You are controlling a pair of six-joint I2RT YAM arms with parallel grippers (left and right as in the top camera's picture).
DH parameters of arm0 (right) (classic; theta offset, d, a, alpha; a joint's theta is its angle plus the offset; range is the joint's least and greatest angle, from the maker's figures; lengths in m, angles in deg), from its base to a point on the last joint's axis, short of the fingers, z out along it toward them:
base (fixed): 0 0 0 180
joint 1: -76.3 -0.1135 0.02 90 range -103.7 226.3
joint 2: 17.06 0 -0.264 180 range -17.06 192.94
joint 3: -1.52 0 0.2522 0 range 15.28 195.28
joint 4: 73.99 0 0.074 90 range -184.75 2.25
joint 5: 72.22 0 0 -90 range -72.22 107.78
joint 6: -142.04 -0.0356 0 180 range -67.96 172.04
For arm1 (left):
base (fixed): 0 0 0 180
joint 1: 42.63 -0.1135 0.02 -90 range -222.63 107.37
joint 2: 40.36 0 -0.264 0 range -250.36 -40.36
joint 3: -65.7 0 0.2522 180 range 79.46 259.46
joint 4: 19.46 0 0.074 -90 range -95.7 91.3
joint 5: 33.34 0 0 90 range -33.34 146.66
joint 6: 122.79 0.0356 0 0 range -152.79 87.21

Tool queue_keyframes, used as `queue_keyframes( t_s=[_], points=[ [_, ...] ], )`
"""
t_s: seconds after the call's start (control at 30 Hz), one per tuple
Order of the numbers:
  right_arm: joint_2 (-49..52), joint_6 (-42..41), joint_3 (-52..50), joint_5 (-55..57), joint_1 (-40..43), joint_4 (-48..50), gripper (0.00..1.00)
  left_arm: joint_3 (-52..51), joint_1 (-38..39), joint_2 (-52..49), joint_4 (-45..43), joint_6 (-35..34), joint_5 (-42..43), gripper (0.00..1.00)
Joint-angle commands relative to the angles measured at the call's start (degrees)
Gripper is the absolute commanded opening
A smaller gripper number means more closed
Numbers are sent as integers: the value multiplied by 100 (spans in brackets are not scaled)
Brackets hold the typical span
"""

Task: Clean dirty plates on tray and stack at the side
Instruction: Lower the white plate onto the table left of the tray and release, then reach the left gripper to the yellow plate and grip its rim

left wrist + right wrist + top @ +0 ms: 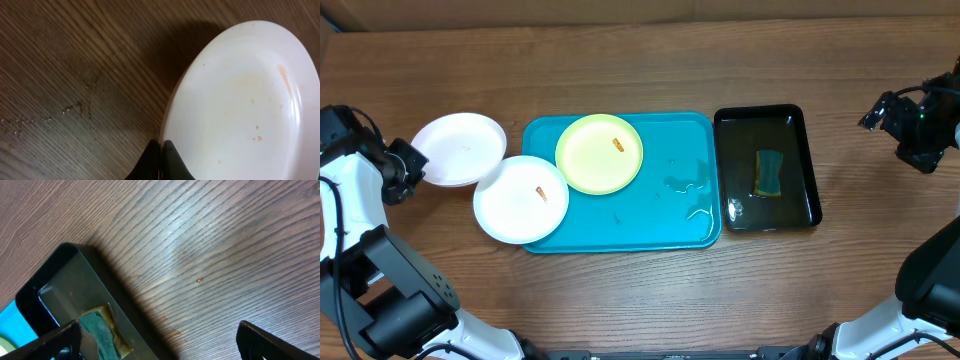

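The white plate goes down from my left gripper next to the wood beside the turquoise tray below for release, since its shadow shows it raised.
The turquoise tray [692, 135] lies in the middle of the table. A pale yellow-green plate [595, 158] with an orange smear rests on its upper left part. A white plate [512, 205] with a smear overhangs the tray's left edge. A second white plate [459, 148] is left of the tray. In the left wrist view this plate [240, 110] shows faint orange marks and casts a shadow on the wood. My left gripper [408, 160] [163, 144] is shut on its rim. My right gripper [910, 120] [165, 345] hangs open over bare wood, right of the black tray.
A narrow black tray [760, 111] [65, 255] right of the turquoise one holds a green-and-yellow sponge [769, 173] [100, 330] in water. Small puddles [685, 188] lie on the turquoise tray's right half. Water drops [30, 121] dot the wood by the left plate.
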Motion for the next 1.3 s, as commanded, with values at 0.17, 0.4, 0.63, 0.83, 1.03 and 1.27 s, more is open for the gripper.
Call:
queue_keyframes(
  t_s=[0.17, 0.4, 0.63, 0.83, 1.03, 1.27],
  points=[
    [-17, 15, 90, -42, 13, 26, 100, -20, 70, -236, -334, -129, -162, 4],
    [-17, 15, 90, -42, 13, 26, 100, -20, 101, -776, -682, -129, -177, 4],
    [-17, 15, 90, -42, 13, 26, 100, 111, 98, -745, -809, -127, 240, 96],
    [-17, 15, 90, -42, 13, 26, 100, 649, 195, -269, -337, -118, 1633, 93],
    [-17, 15, 90, -42, 13, 26, 100, 835, 990, 538, 216, 17, 1895, 76],
    [-17, 15, 90, -42, 13, 26, 100, 772, 2544, 575, 1185, 68, 1029, 30]
  ],
)
